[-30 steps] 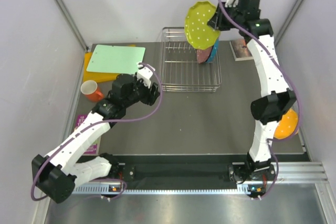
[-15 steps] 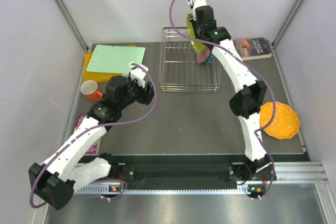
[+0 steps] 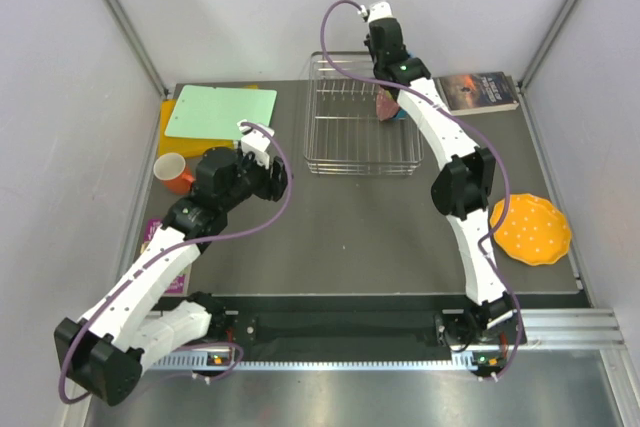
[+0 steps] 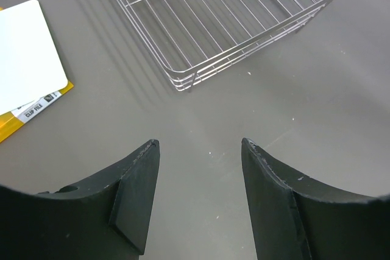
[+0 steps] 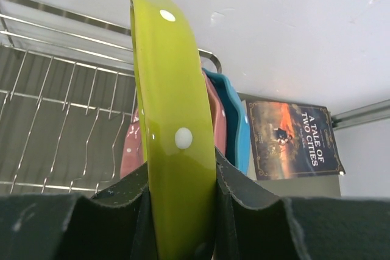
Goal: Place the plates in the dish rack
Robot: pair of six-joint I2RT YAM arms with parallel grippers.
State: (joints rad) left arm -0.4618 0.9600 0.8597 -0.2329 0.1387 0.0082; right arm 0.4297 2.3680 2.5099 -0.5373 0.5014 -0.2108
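I need to move my right gripper over the dish rack's empty slot by the pink plate next, then lower and release. The slot is below my right gripper and to its left in the top view.
My right gripper [image 5: 181, 168] is shut on the rim of the yellow-green plate [image 5: 170, 120] and holds it upright on edge over the back right of the dish rack [image 5: 55, 89]. The pink plate [image 5: 214, 117] and the blue plate [image 5: 239, 129] stand on edge just behind it. In the top view my right gripper [image 3: 381, 69] hides the yellow-green plate; the pink plate [image 3: 385, 105] and the blue plate [image 3: 399, 112] stand in the dish rack [image 3: 345, 137]. The orange plate [image 3: 531, 230] lies flat at the table's right. My left gripper [image 4: 200, 144] is open and empty over the table, near the rack's front left corner [image 4: 183, 80].
A green cutting board [image 3: 220, 111] lies on a yellow clip file [image 4: 36, 111] at the back left. An orange mug [image 3: 175, 172] stands beside it. A book [image 3: 480, 90] lies right of the rack. Walls close in the back and sides.
My right arm has swung the yellow-green plate left and down, turning it on edge next to the pink plate. Its elbow has moved off the orange plate. My left gripper has drawn back a little.
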